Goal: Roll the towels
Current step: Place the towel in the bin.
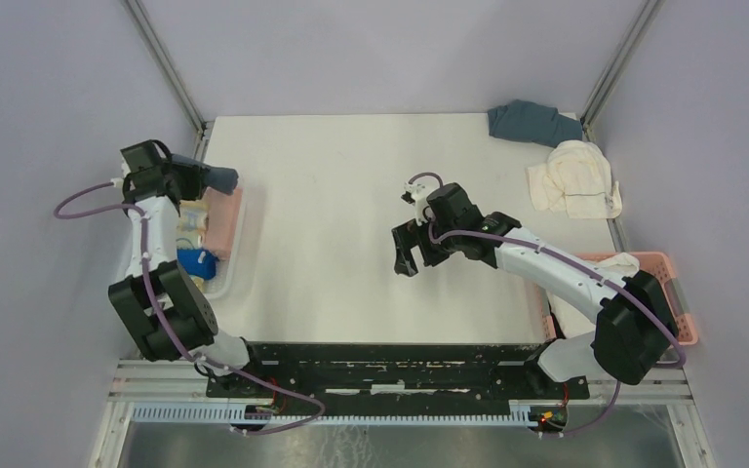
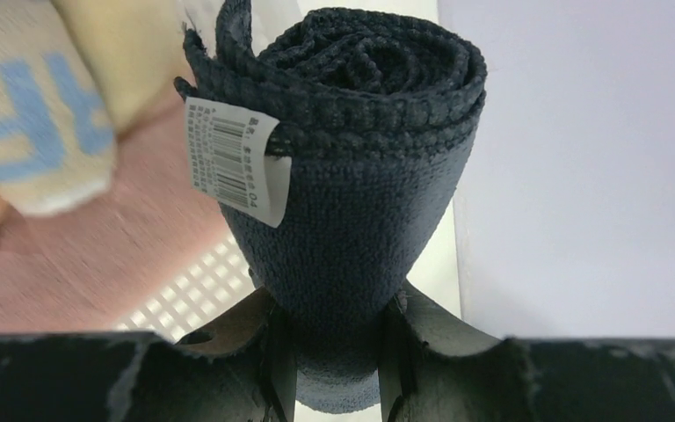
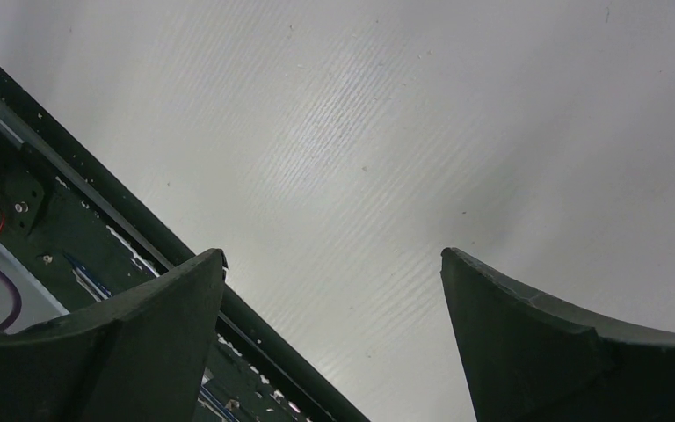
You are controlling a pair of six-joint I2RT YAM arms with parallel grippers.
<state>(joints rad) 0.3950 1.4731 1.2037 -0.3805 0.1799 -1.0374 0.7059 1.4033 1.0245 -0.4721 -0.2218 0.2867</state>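
My left gripper goes to the left in the top view and down into the basket's far end (image 1: 195, 203) (image 2: 200, 288) next, because the navy roll still overhangs the pink towel.
My left gripper (image 1: 205, 177) is shut on a rolled dark navy towel (image 2: 352, 167) with a white barcode label (image 2: 233, 158), held above the white basket (image 1: 226, 278) at the table's left edge; the roll's end sticks out to the right in the top view (image 1: 222, 177). In that basket lie a rolled pink towel (image 1: 224, 219), a cream towel (image 1: 192, 219) and a bright blue towel (image 1: 198, 263). My right gripper (image 1: 407, 255) is open and empty over the bare tabletop. A slate blue towel (image 1: 529, 122) and a crumpled cream-white towel (image 1: 575, 177) lie at the back right.
A pink lattice basket (image 1: 678, 292) with a white cloth (image 1: 614, 265) in it sits at the right edge, behind my right arm. The black base rail (image 3: 97, 202) runs along the near table edge. Grey walls enclose the table.
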